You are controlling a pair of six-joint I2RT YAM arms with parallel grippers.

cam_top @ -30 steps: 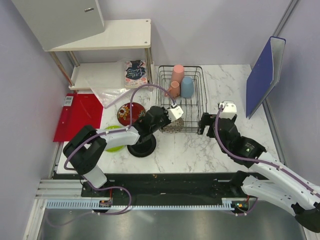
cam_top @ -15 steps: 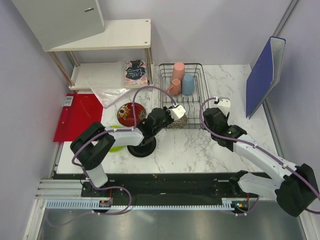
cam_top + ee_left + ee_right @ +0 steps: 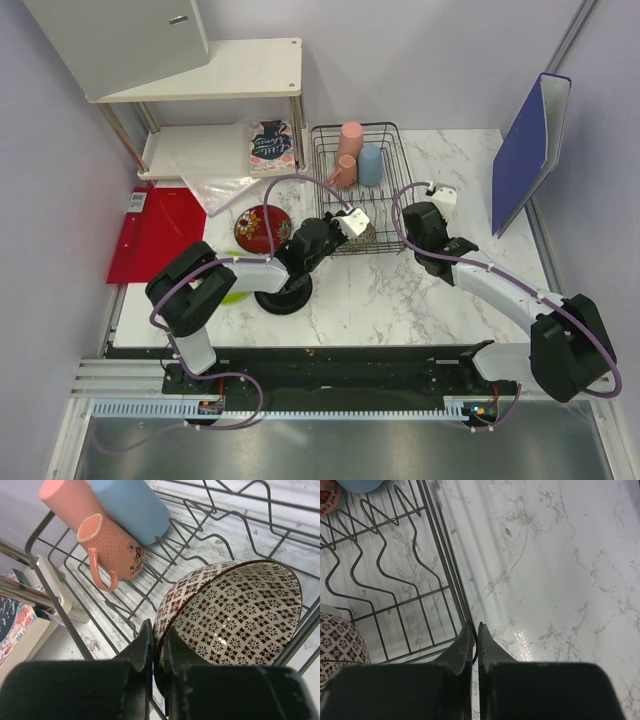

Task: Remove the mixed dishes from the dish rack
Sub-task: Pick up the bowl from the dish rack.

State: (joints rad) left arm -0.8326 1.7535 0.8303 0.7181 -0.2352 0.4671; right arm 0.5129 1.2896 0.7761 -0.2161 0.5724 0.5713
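Next, my left gripper moves up from the rack, then back and down to the tabletop beside the black plate, as bare space there fits the bowl.
The black wire dish rack (image 3: 385,150) stands at the table's back. At its far end lie a tall pink cup (image 3: 351,139), a light-blue cup (image 3: 371,166) and a small pink mug (image 3: 343,174). The same mug (image 3: 112,545) and blue cup (image 3: 132,505) show in the left wrist view. A beige bowl with a dark red pattern (image 3: 235,615) sits tilted in the rack's near left corner. My left gripper (image 3: 157,630) is shut on its rim. My right gripper (image 3: 475,627) is shut on the rack's wire rim (image 3: 451,570) at the near right corner.
Left of the rack lie a dark red plate (image 3: 258,226), a black plate (image 3: 287,293) and a lime-green plate (image 3: 231,294), which my left arm partly covers. A white shelf (image 3: 225,75), a floral packet (image 3: 270,145) and a red board (image 3: 155,230) stand further left. A blue folder (image 3: 530,150) leans at the right.
My right gripper moved in to the rack's near right corner and shut on its wire rim. The rack has shifted a little away and to the left. The left grip on the bowl is unchanged.
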